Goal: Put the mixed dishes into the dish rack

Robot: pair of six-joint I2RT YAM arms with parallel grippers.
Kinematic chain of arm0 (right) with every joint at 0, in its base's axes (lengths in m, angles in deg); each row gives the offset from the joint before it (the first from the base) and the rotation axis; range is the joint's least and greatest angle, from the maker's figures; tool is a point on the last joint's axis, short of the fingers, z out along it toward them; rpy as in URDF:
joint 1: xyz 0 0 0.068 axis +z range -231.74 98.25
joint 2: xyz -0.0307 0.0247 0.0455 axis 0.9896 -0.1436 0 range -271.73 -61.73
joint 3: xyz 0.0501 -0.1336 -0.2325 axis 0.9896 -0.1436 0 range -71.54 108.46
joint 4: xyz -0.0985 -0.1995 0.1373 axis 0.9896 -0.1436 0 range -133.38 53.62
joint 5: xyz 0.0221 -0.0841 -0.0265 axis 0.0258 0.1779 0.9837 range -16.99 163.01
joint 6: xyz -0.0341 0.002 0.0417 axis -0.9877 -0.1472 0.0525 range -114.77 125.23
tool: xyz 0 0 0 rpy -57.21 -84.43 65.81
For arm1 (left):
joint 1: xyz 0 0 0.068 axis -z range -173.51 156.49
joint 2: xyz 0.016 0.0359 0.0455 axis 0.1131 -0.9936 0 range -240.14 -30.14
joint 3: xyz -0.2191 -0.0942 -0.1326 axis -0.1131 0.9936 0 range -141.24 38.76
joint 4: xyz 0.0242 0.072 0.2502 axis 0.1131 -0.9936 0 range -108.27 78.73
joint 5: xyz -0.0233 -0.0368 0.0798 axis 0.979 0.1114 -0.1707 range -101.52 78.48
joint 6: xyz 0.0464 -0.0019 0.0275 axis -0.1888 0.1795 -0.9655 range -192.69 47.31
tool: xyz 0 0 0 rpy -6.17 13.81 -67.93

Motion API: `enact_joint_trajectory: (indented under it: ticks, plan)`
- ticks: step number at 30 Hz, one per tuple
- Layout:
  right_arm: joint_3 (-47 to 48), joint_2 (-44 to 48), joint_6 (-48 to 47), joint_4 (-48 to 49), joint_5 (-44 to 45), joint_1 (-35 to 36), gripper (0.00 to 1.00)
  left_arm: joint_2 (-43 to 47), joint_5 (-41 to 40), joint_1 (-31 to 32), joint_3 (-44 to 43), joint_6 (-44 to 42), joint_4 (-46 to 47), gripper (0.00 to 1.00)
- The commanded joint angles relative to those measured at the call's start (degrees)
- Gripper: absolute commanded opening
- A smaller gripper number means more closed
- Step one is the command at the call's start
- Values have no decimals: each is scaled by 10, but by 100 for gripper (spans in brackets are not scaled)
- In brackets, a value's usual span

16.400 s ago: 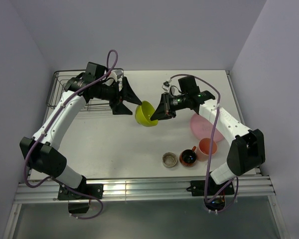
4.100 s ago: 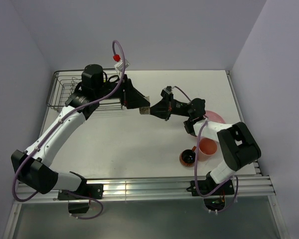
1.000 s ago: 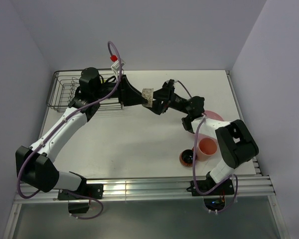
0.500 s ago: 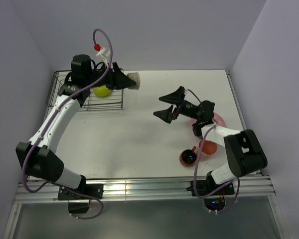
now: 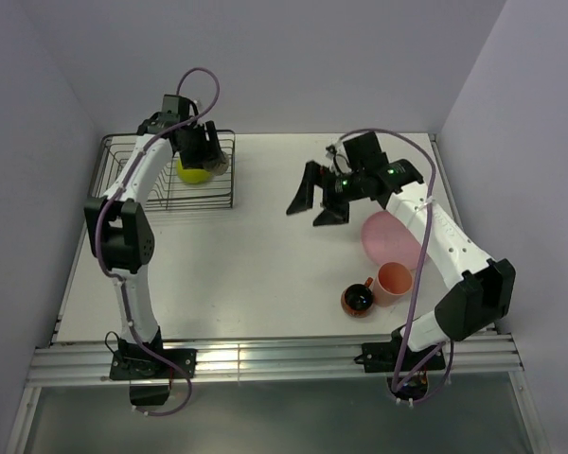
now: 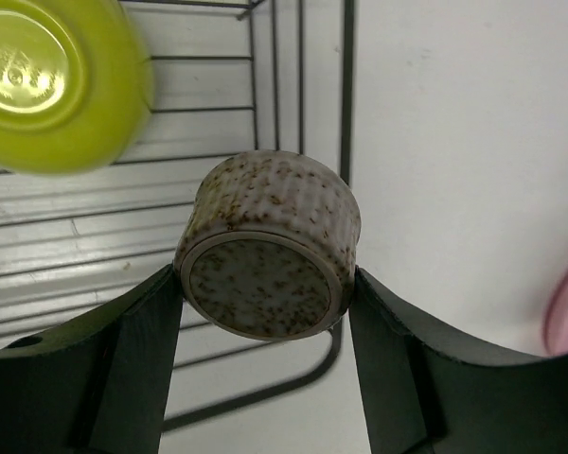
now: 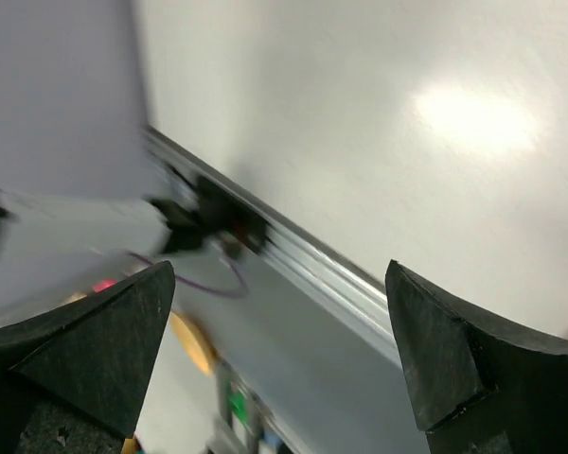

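Observation:
Next, my left gripper lowers the speckled cup into the gap between the lime-green bowl [image 5: 191,172] and the rack's side rim, since bare wires show there.
My left gripper [image 6: 265,280] is shut on the small beige-grey speckled cup [image 6: 270,248], its base facing the camera, just above the dish rack's [image 6: 346,95] near right corner. In the top view that gripper [image 5: 205,155] hangs over the dish rack [image 5: 123,163], where the lime-green bowl [image 5: 191,172] lies. The left wrist view has the bowl [image 6: 47,80] at upper left. My right gripper [image 5: 314,201] stands open and empty over mid-table; its wrist view [image 7: 279,274] is blurred. The pink plate [image 5: 390,236], salmon-pink cup [image 5: 395,279] and orange-red mug [image 5: 357,300] sit at right.
The rack fills the table's back left corner against the wall. An aluminium rail [image 5: 265,357] runs along the near table edge. The plate, cup and mug cluster under the right arm's forearm.
The right gripper let go of the speckled cup, opened wide and drew back. The left arm swung left with the cup, from mid-table to over the rack.

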Motion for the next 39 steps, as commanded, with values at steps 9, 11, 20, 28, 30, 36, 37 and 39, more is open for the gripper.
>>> enact_joint_trajectory:
  ticks: [9,11,20,28,30,36,37,39]
  plan:
    - [-88,84,-76,-149,72,7,100,-118,-60,-1,-144,-12,-35,0]
    - [-89,89,-77,-156,88,7,100,-134,-56,-4,-151,-7,-34,0]
    - [-118,137,-47,-171,127,7,100,-187,-37,-6,-179,7,-20,0]
    - [-146,195,28,-225,227,6,100,-236,-8,-20,-232,27,-7,4]
    - [-148,209,52,-248,250,6,100,-244,-3,-21,-231,35,2,14]
    - [-153,249,120,-320,330,6,100,-238,2,-21,-212,45,27,56]
    - [-156,259,130,-323,337,6,100,-235,2,-21,-206,45,29,82]
    - [-163,284,147,-329,349,6,100,-223,5,-21,-196,44,33,99]
